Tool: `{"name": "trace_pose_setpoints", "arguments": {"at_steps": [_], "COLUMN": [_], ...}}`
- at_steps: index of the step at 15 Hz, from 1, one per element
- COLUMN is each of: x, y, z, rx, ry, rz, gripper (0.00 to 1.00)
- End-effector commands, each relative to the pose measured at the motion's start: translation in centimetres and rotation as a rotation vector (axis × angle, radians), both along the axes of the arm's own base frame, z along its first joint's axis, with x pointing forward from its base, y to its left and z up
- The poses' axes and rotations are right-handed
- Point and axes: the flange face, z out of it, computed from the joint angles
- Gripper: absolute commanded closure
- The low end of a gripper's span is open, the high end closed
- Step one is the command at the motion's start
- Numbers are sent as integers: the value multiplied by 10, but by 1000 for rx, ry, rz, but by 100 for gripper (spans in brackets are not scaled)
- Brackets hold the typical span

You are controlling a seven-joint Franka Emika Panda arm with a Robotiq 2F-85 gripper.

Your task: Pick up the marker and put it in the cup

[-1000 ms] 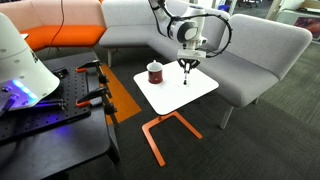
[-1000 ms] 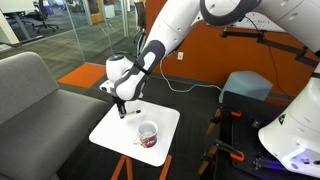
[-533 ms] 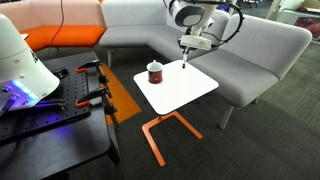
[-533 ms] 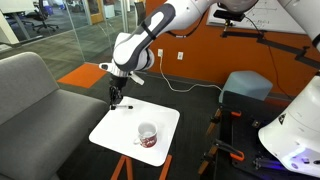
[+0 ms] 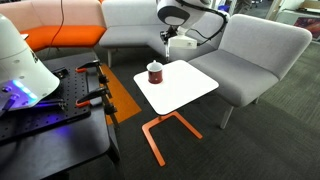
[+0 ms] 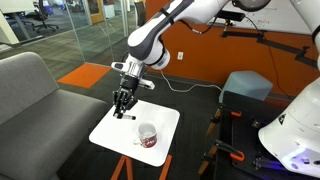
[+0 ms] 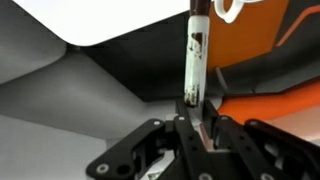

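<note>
The marker still hangs beside the upright cup, so next I will move my gripper across toward it, bring the marker over the cup's opening (image 5: 155, 66) and release it.
My gripper (image 5: 166, 44) is shut on the marker (image 7: 195, 52), a short, mostly white stick with a dark end that hangs down from the jaws. It hovers over the white side table (image 5: 185, 90), a little above and beyond the cup (image 5: 154, 72). The cup is a dark red-brown mug with a whitish rim, standing upright on the table. In an exterior view the gripper (image 6: 122, 100) is left of and above the cup (image 6: 147, 135). In the wrist view the jaws (image 7: 196, 118) clamp the marker's end, and part of the cup's rim (image 7: 230, 8) shows at the top edge.
Grey sofa seats (image 5: 250, 50) wrap around the table, with an orange seat (image 5: 60, 38) at the back. A black bench with clamps (image 5: 60, 110) and a white robot base (image 5: 20, 60) stand close by. The table has an orange frame (image 5: 160, 135).
The gripper has lifted the marker off the table and carried it across toward the cup. The cup has not moved.
</note>
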Motion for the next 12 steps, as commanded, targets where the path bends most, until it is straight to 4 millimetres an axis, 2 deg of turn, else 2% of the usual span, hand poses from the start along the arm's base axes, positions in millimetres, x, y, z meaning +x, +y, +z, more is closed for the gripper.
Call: {"name": "trace_pose_setpoints", "arguments": {"at_steps": [1,3,6,8,12], "x": [-22,-35,-51,-55,-43], "y": [3,6,0,-8,-37], "z": [14,18,9,-5,-42], "rx": [148,225,364,403,401], "ry": [-16,21,103,143,115], "rz": [140,223,310,309,264], "gripper": [95,95,95,95,95]}}
